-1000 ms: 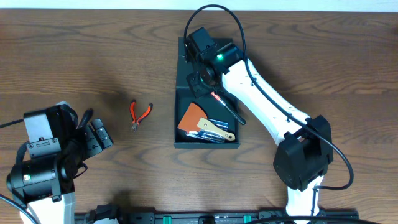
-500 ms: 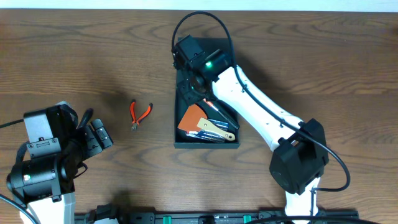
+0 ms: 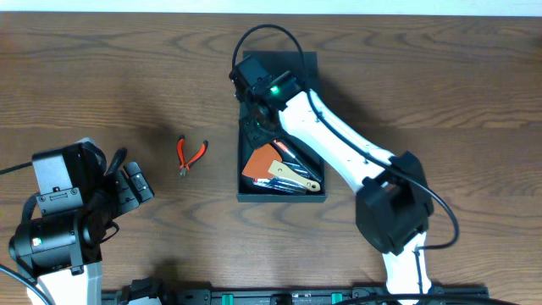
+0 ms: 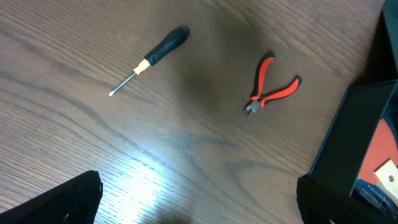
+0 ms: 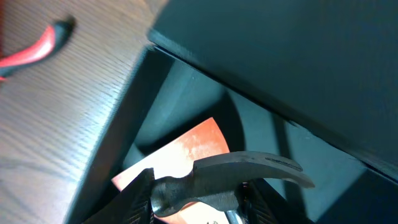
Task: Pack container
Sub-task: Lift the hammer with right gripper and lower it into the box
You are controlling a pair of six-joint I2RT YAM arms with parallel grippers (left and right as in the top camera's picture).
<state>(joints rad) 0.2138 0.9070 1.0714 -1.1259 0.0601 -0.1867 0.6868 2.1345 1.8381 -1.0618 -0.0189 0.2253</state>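
The orange scraper (image 5: 189, 148) is below my right gripper, which will next lower a little further into the box and release the black claw hammer (image 5: 231, 173) onto the scraper.
The container (image 3: 281, 197) is a dark teal-black open box at the table's middle, with its flap lid (image 3: 298, 62) lying open behind it. It holds an orange scraper (image 3: 263, 158) and a yellow-handled tool (image 3: 295, 177). My right gripper (image 3: 258, 117) hangs over the box's rear left part, shut on a black claw hammer (image 5: 231, 173) by the neck under its head. In the right wrist view the scraper (image 5: 186, 148) lies below the head, with the box wall (image 5: 122, 127) to the left. My left gripper (image 3: 129, 186) is open and empty at the front left.
Red-handled pliers (image 3: 191, 154) lie on the wood left of the box and also show in the left wrist view (image 4: 271, 86). A black-handled screwdriver (image 4: 152, 57) lies further left. The box corner (image 4: 348, 140) is at the right of the left wrist view.
My right gripper has moved left and toward the front over the box with the hammer, and down. The lid behind the box is still partly covered. The left arm has not moved.
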